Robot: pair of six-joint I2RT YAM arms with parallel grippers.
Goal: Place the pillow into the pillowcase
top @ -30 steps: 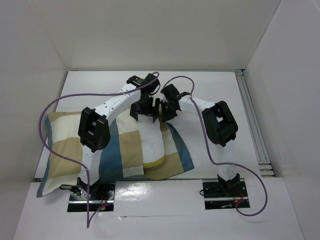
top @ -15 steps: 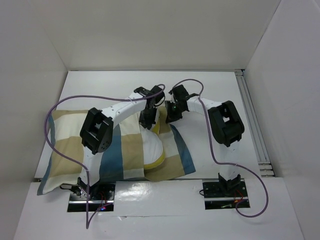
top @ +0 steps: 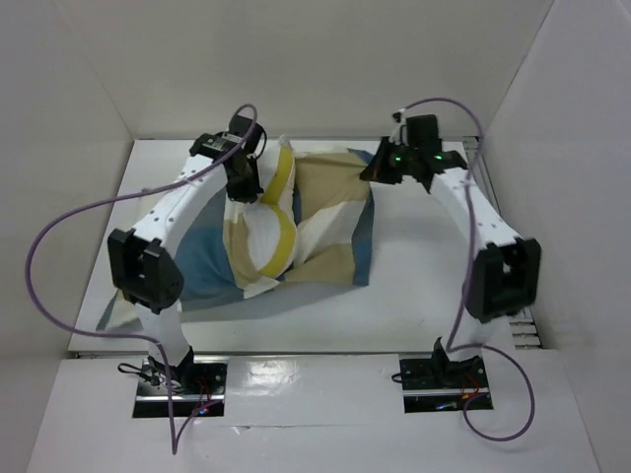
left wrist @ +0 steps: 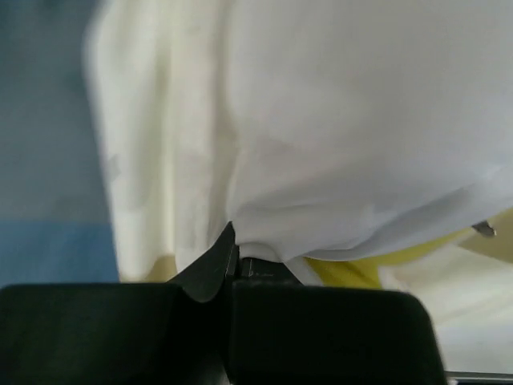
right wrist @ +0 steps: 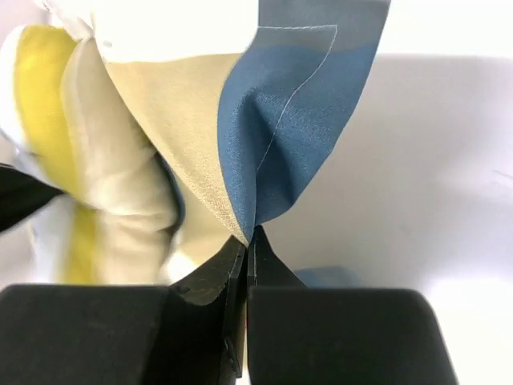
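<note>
I should move my left gripper to the right in the top view, toward the pillowcase's tan block (top: 319, 185), and let go of the white pillow, because my right gripper spreads that side of the pillowcase.
The pillow (top: 258, 232), white with a yellow band, hangs lifted at the far middle of the table. My left gripper (top: 246, 187) is shut on a fold of its white cloth (left wrist: 361, 120) right beside the yellow band, the jaws (left wrist: 234, 249) pressed together. The pillowcase (top: 330, 232), in blue, tan and cream blocks, drapes around and to the right of the pillow. My right gripper (top: 378, 169) holds the pillowcase's upper right edge. In the right wrist view the jaws (right wrist: 250, 237) pinch a blue and tan fold (right wrist: 288, 120), with the pillow (right wrist: 112, 176) to its left.
The rest of the pillowcase trails down to the left across the table (top: 424, 286). White walls enclose the table on three sides. An aluminium rail (top: 503, 246) runs along the right edge. Purple cables loop above both arms.
My left gripper shut on the white cloth. Both arms then rose, spread apart and moved toward the far wall, lifting the pillow and pillowcase off the table.
</note>
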